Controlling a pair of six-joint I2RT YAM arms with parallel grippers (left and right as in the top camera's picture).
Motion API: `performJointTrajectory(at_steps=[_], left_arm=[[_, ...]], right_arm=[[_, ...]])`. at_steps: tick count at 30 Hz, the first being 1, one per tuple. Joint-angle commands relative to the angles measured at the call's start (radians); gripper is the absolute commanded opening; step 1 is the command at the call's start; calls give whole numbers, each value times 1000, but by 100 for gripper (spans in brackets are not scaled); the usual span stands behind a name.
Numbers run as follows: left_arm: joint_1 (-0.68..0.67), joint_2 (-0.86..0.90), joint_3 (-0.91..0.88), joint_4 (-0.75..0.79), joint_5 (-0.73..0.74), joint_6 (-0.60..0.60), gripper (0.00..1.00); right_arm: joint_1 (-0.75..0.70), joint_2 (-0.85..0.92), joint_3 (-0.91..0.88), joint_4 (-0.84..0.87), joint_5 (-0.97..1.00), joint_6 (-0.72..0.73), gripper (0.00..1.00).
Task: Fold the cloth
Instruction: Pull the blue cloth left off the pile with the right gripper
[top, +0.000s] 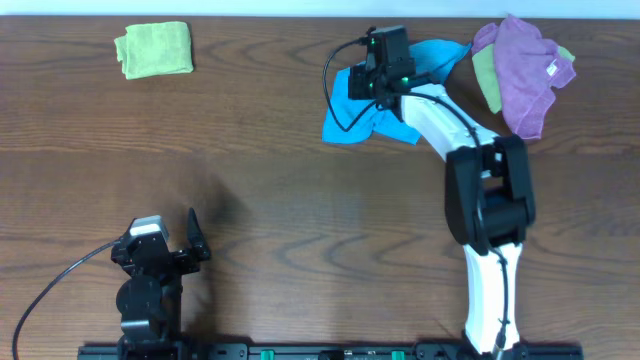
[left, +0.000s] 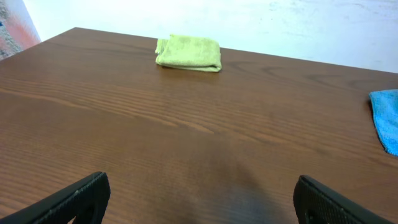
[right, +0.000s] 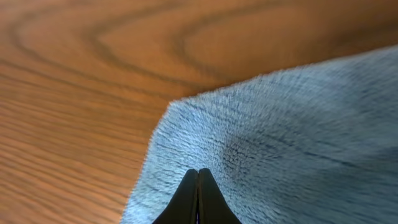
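I need to drag the fold back and to the left in the overhead view with my right gripper next, and let go of it on open wood, because purple cloth crowds the blue one.
The sky-blue cloth (top: 350, 118) lies crumpled at the back of the table, right of centre. Its fuzzy surface fills the right wrist view (right: 298, 124), one corner pointing at bare wood. Its edge shows at the far right of the left wrist view (left: 387, 118). My right gripper (top: 378, 82) is over the cloth's left part; its fingers (right: 198, 180) are pressed together on the cloth. My left gripper (top: 178, 245) is open and empty near the front left, over bare wood (left: 199, 199).
A folded lime-green cloth (top: 154, 49) lies at the back left and shows in the left wrist view (left: 189, 53). A purple cloth (top: 525, 70) lies heaped on another green cloth (top: 487, 75) at the back right, close to the blue one. The table's far edge runs just behind them.
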Motion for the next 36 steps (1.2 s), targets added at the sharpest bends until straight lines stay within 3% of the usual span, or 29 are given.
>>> performJointTrajectory(at_steps=[1, 25, 36], left_arm=[[7, -6, -26, -8, -14, 6, 95], [7, -6, -26, -8, -14, 6, 95], [7, -6, -26, -8, -14, 6, 95]], right_arm=[[5, 34, 66, -22, -24, 19, 2], [19, 86, 69, -195, 16, -19, 2], [130, 94, 69, -235, -77, -31, 2]])
